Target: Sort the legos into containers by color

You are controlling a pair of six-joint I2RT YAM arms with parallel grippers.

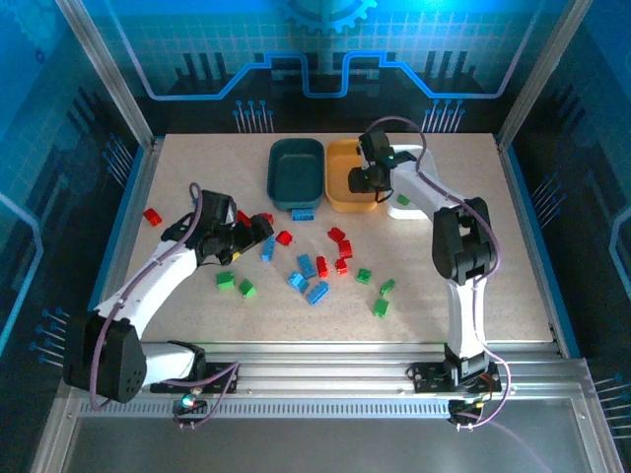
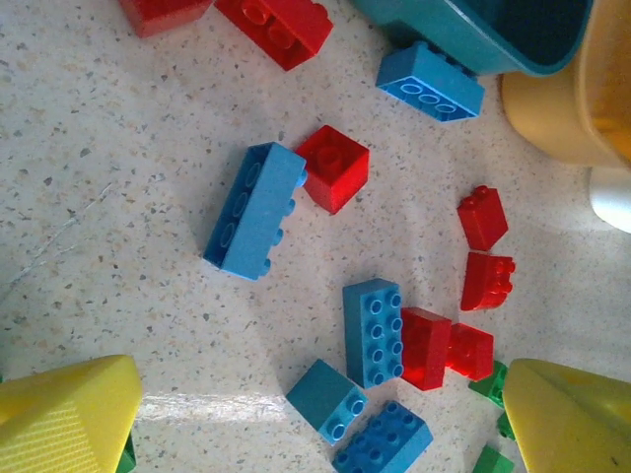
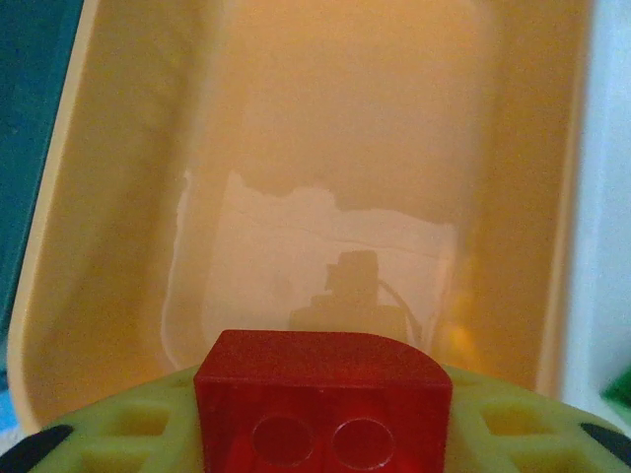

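My left gripper will next turn while it goes down over the long blue brick that touches the red one, because that brick lies at a slant to my open fingers.
Red, blue and green legos lie scattered over the table's middle, among them a blue brick (image 1: 307, 266) and a green one (image 1: 226, 280). My left gripper (image 1: 264, 233) hovers open above the pile; its yellow fingers (image 2: 59, 419) straddle a small blue brick (image 2: 328, 399), with a long blue brick (image 2: 373, 330) and a red one (image 2: 426, 347) just beyond. My right gripper (image 1: 365, 182) is over the yellow-orange tub (image 1: 347, 197), shut on a red brick (image 3: 323, 399). The tub's bare floor (image 3: 325, 148) lies below it. The dark teal tub (image 1: 296, 172) stands to its left.
A white tub (image 1: 405, 211) sits right of the yellow one, partly under my right arm, with a green brick (image 1: 403, 200) in it. A lone red brick (image 1: 152, 216) lies far left. A blue brick (image 2: 431, 82) rests against the teal tub's near wall.
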